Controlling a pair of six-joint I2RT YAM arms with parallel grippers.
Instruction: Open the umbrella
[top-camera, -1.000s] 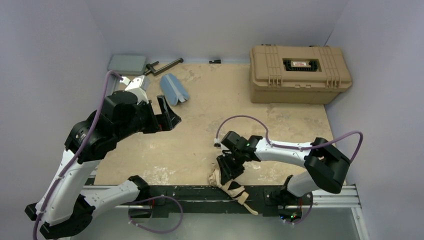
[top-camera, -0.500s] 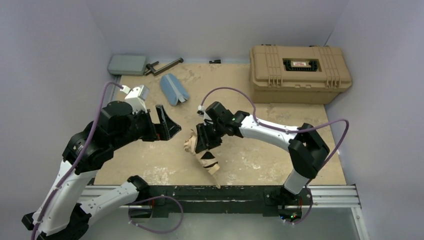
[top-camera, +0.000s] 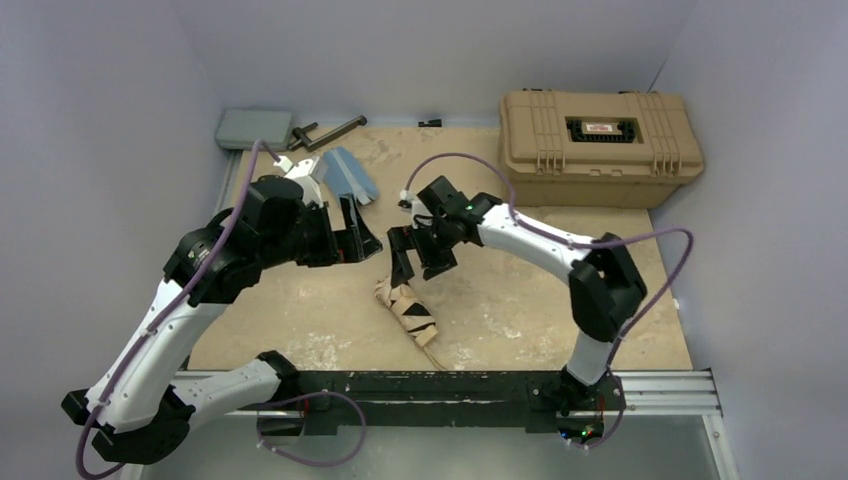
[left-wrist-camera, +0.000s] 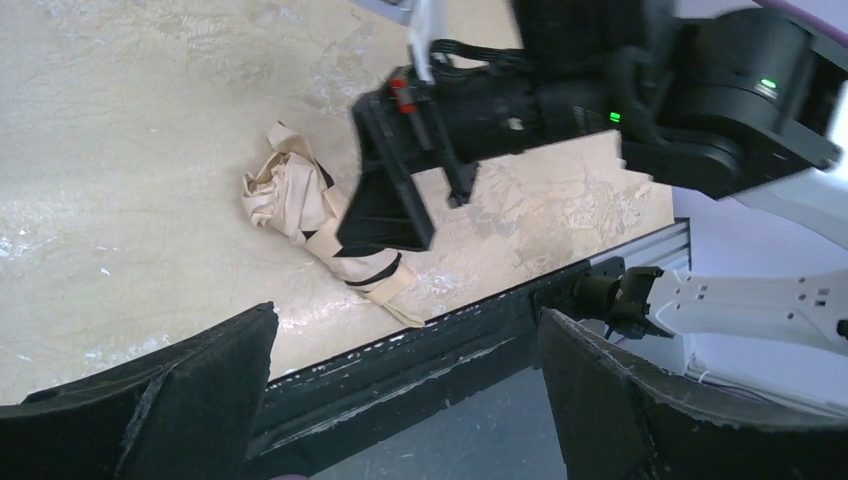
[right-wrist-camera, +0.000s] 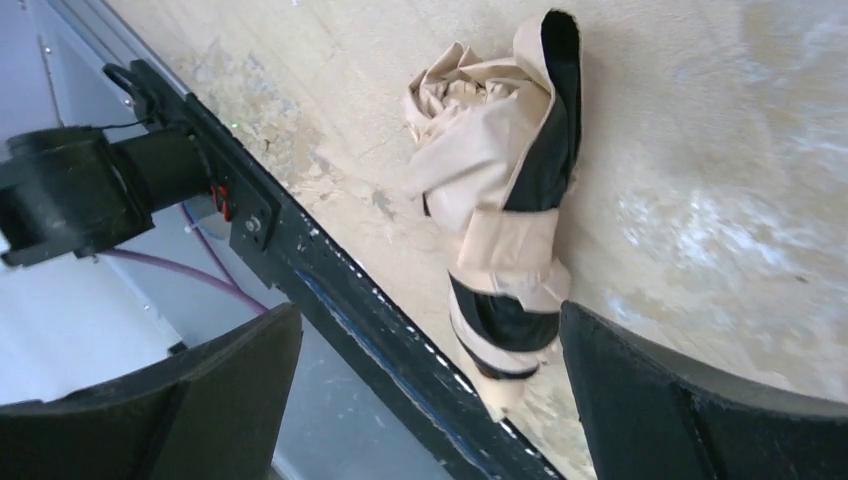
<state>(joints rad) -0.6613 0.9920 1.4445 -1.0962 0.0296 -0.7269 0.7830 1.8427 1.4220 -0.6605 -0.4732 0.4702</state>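
The umbrella's black part by the strap (top-camera: 416, 310) (right-wrist-camera: 506, 318) is narrower and lies below my right gripper and back from it, so the gripper should move back and down until its open fingers are on either side of that part.
The umbrella (top-camera: 408, 312) is folded into a crumpled beige and black bundle. It lies on the table near the front edge, apart from both grippers. My right gripper (top-camera: 418, 262) hovers just above its rumpled far end, open and empty. In the right wrist view the umbrella (right-wrist-camera: 500, 200) lies beyond the wide open right gripper (right-wrist-camera: 430, 308). My left gripper (top-camera: 358, 240) is open to the left of the right one. The left wrist view shows the umbrella (left-wrist-camera: 310, 205) past the open left gripper (left-wrist-camera: 407, 312), with the right gripper's finger (left-wrist-camera: 385, 200) over it.
A tan toolbox (top-camera: 600, 148) stands at the back right. A small blue pouch (top-camera: 350, 175), a grey box (top-camera: 255, 127) and a black tool (top-camera: 325, 133) lie at the back left. The black rail (top-camera: 420, 385) runs along the front edge, close to the umbrella's near tip.
The right gripper carried the umbrella from the front edge toward the table's middle, then opened and let it go. The left arm swung right, toward the centre.
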